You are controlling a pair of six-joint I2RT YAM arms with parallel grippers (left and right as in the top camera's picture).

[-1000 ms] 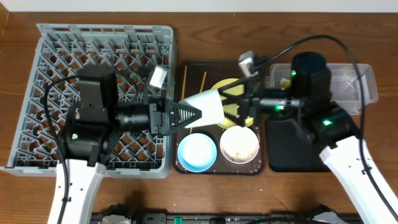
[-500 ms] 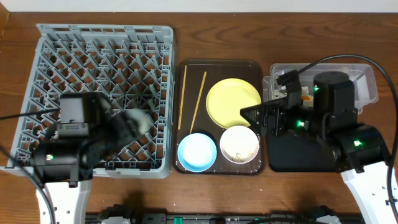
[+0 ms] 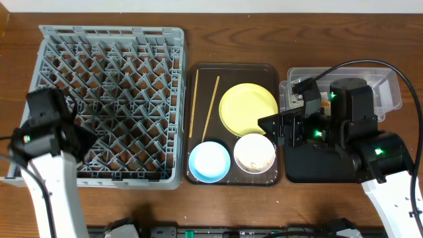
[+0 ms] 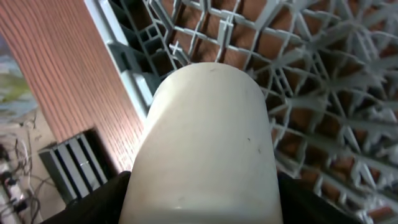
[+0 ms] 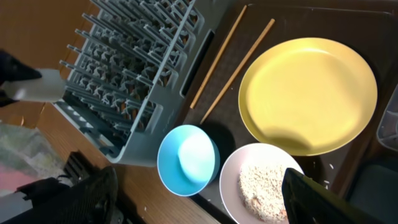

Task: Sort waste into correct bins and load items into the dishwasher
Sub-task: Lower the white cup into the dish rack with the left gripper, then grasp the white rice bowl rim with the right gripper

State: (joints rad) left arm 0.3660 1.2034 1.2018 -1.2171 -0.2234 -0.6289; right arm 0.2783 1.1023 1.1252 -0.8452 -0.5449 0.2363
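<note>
The pegs by the rack's near edge (image 3: 94, 164) are below my left gripper. My left gripper should lower the small white cup onto the pegs next and release it.
A small white cup (image 4: 205, 137) fills the left wrist view, and my left gripper (image 4: 202, 202) is shut on it, one dark finger (image 4: 102, 199) on each side. It hangs over the left edge of the grey dishwasher rack (image 3: 112, 59); from overhead my left arm (image 3: 49, 129) hides it. My right gripper (image 3: 268, 123) stands open and empty above the brown tray, over the white bowl of rice grains (image 5: 264, 183). The light blue bowl (image 5: 186, 158), yellow plate (image 5: 308, 93) and two chopsticks (image 5: 217, 59) lie on that tray.
The dark brown serving tray (image 3: 198, 73) sits between the rack and the bins. A clear tub (image 3: 386, 86) stands at the back right, with a black tray (image 3: 317, 165) in front of it under my right arm. Bare wooden table (image 4: 81, 81) borders the rack's left side.
My left arm carried the cup from above the tray leftward across the rack to its left edge. My right gripper let go of the cup, drew back to the right and opened slightly wider.
</note>
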